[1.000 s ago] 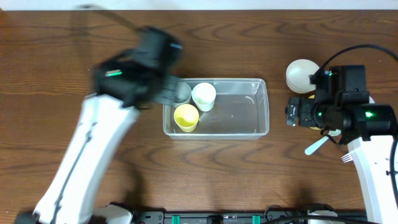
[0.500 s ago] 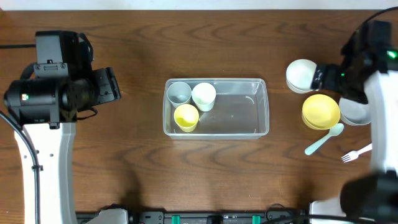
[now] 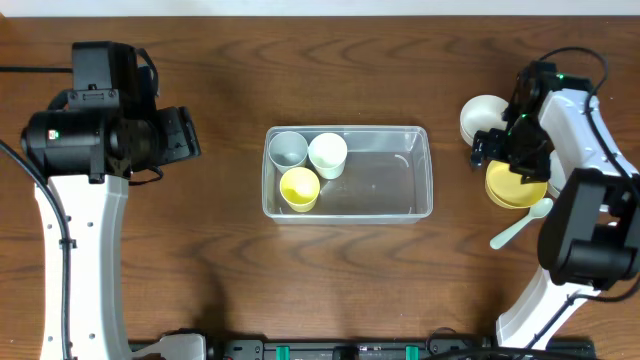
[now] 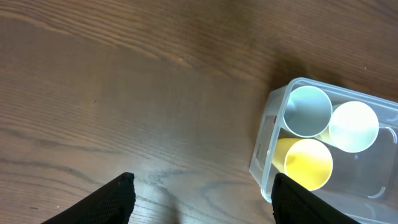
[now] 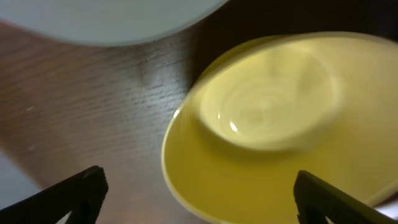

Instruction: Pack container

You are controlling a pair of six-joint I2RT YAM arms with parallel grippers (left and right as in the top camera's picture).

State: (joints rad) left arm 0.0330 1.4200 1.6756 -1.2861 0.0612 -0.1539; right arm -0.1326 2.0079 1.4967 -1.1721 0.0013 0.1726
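I should lower my right gripper next and ease it back onto the yellow bowl's rim [image 3: 488,183] on the side facing the container [image 3: 420,170], because that rim is still below the open fingers.
The clear container [image 3: 420,170] lies mid-table with three cups at its left end: pale blue [image 3: 289,149], white [image 3: 327,154] and yellow [image 3: 299,188]. Left of it, over bare wood, my left gripper [image 3: 192,138] is open and empty. In the left wrist view the container [image 4: 264,146] and its cups sit at the right, beyond the gripper [image 4: 202,199]. My right gripper [image 3: 497,160] hovers open over the left edge of the yellow bowl [image 3: 518,188]. In the right wrist view the yellow bowl [image 5: 267,124] fills the space between the wide fingers [image 5: 81,193], which grip nothing.
A white bowl [image 3: 482,118] stands behind the yellow bowl; its rim [image 5: 112,15] shows at the top of the right wrist view. A pale-blue spoon [image 3: 520,225] lies in front of the yellow bowl. The right arm covers the table's far right.
My left arm has swung away from the container to the left side of the table. My right arm has come over the yellow bowl.
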